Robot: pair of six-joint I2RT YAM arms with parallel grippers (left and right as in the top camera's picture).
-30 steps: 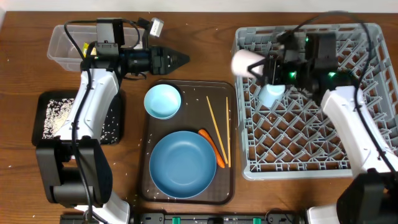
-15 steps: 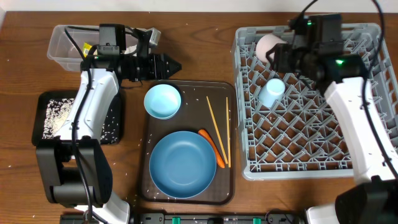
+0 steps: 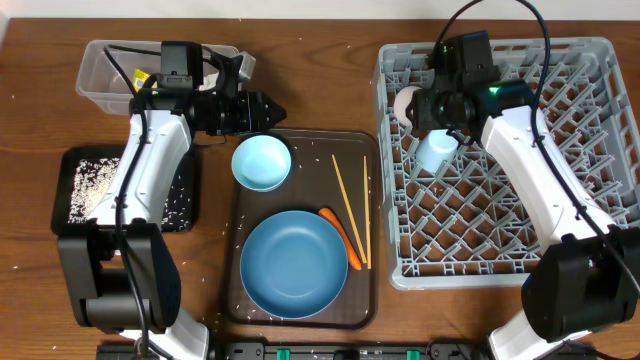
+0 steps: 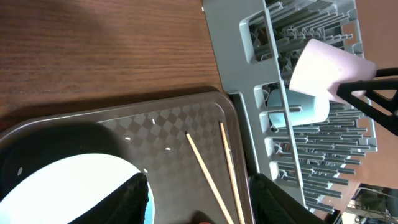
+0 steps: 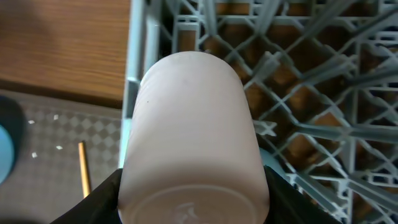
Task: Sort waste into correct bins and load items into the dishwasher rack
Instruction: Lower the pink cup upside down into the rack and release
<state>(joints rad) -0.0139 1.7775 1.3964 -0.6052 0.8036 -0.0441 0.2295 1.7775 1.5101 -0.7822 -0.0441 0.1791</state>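
Note:
The pale pink cup [image 3: 406,102] already hangs over the pegs beside the light-blue cup [image 3: 437,151], so the right gripper should next go down slightly toward the pegs and let go of the cup there.
My right gripper [image 3: 418,106] is shut on the pale pink cup [image 3: 406,102] [image 5: 193,137], holding it on its side over the far-left part of the grey dishwasher rack [image 3: 500,240]. A light-blue cup [image 3: 437,151] lies in the rack just below it. My left gripper [image 3: 275,106] [image 4: 202,205] hangs open and empty above the far edge of the small light-blue bowl [image 3: 261,162]. The large blue plate [image 3: 293,263], two chopsticks [image 3: 350,210] [image 4: 211,174] and an orange carrot [image 3: 342,238] lie on the brown serving tray [image 3: 232,300].
A clear plastic tub [image 3: 105,70] stands at the far left. In front of it a black tray [image 3: 180,215] holds loose white rice [image 3: 90,185]. Rice grains are scattered on the serving tray and the table. The rack's pegs [image 5: 323,124] stand under the pink cup.
The right arm has swung round with the pink cup, staying over the rack's far-left corner. The left gripper has drawn back slightly to the left.

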